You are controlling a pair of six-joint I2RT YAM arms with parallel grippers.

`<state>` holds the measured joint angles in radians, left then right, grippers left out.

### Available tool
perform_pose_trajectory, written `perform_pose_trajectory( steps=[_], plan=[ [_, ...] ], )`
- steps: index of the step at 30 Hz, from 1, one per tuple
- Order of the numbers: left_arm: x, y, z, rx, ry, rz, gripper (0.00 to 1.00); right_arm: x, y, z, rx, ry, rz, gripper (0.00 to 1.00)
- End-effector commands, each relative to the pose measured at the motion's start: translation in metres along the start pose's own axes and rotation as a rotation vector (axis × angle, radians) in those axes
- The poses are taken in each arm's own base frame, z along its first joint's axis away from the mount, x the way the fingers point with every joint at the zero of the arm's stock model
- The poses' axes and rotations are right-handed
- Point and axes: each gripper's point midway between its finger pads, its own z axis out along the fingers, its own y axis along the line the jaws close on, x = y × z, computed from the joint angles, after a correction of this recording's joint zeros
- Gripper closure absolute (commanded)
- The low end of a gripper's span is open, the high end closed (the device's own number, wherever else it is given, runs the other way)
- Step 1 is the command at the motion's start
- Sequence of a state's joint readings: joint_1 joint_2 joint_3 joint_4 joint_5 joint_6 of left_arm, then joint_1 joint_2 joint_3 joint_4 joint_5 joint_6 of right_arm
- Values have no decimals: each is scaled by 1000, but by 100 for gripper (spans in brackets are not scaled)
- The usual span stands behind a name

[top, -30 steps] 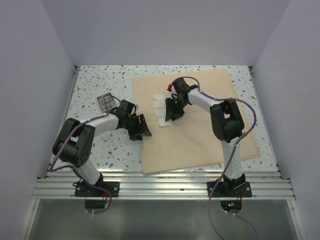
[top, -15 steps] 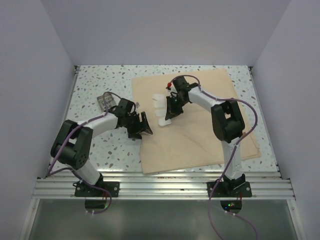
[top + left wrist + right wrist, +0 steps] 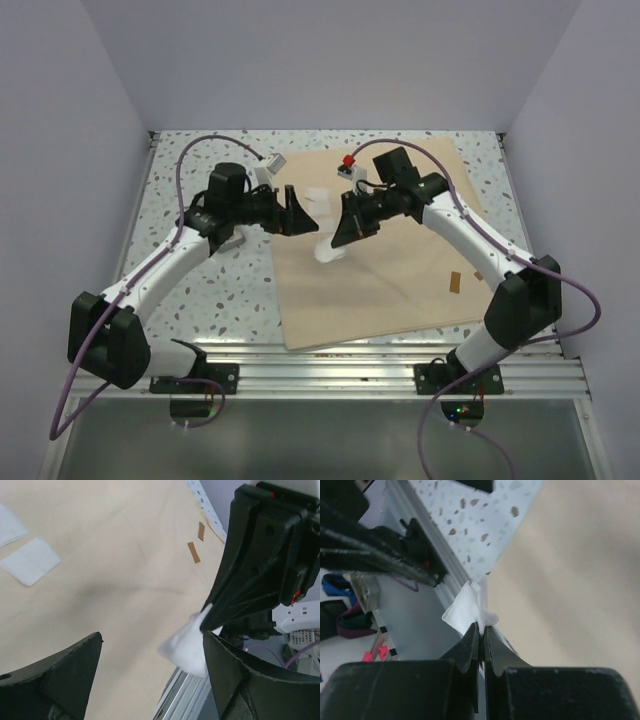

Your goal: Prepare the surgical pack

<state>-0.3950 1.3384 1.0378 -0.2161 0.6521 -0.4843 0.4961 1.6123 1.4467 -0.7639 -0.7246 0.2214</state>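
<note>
The other end of the gauze is held by my right gripper's fingers, so my left gripper needs to go back and toward the right in the top view, onto the gauze's loose end (image 3: pixel 326 252) (image 3: pixel 179 651).
The tan cloth (image 3: pixel 400 265) of the surgical pack lies flat on the table's right half. My right gripper (image 3: pixel 345 232) hovers over the cloth's left part, shut on a white gauze square (image 3: pixel 328 250) that hangs from its tips; the pinch shows in the right wrist view, gripper (image 3: pixel 481 626) and gauze (image 3: pixel 466 609). My left gripper (image 3: pixel 291 212) faces it from the left, open. In the left wrist view the gauze (image 3: pixel 187 647) hangs between my left gripper's (image 3: pixel 152 636) spread fingers, close to the right finger (image 3: pixel 235 675). More gauze squares (image 3: pixel 31 560) lie on the cloth.
Two small brown strips (image 3: pixel 455 283) lie on the cloth (image 3: pixel 115 540) near its right side. Speckled table (image 3: pixel 200 160) shows left of the cloth. The metal rail (image 3: pixel 330 375) runs along the near edge. Walls enclose the table on three sides.
My right gripper shut on a gauze square and lifted it off the cloth. My left arm rose from the cloth's left edge, swung toward the right gripper and opened wider.
</note>
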Motion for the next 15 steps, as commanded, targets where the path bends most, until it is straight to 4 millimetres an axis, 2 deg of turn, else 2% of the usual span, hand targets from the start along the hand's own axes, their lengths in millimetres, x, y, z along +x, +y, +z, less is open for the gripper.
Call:
perform_pose_trajectory(
  steps=[1, 2, 5, 10, 15],
  plan=[
    [1, -33, -4, 181, 7, 121, 14, 30, 38, -10, -183, 41, -43, 100],
    [8, -47, -8, 267, 35, 133, 14, 31, 44, -12, -207, 33, -54, 100],
    [22, -67, -16, 390, 78, 155, 15, 39, 60, -16, -267, 40, -81, 100],
    [43, -86, -30, 532, 152, 147, 16, 37, 69, -21, -295, 35, -103, 100],
    [56, -98, -30, 591, 196, 150, 17, 35, 73, -20, -312, 39, -111, 100]
  ],
)
